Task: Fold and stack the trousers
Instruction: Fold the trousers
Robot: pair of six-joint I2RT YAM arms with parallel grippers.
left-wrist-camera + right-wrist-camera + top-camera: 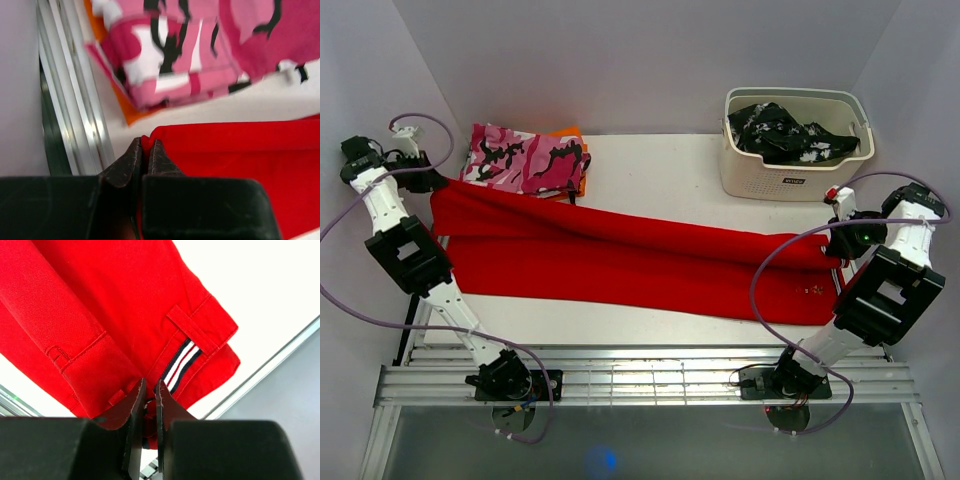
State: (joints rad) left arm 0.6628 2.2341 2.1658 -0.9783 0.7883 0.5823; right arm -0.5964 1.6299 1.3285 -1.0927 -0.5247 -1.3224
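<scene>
Next, my left gripper brings the still raised edge back and down to the trousers' flat near layer (472,270), then releases it, since the layer lies below it and back.
The red trousers (620,260) lie stretched across the table from left to right, folded lengthwise. My left gripper (425,182) is shut on their left end; the left wrist view shows red cloth (240,160) pinched between its fingertips (146,145). My right gripper (842,243) is shut on the waistband end at the right; the right wrist view shows the waistband (150,330) with a belt loop and a white-and-dark striped tape (181,362) hanging from its jaws (148,387).
A folded pink camouflage garment (525,160) lies on an orange one at the back left, just behind the trousers. A white basket (795,170) with black-and-white clothes stands at the back right. Metal rails (640,375) run along the near edge.
</scene>
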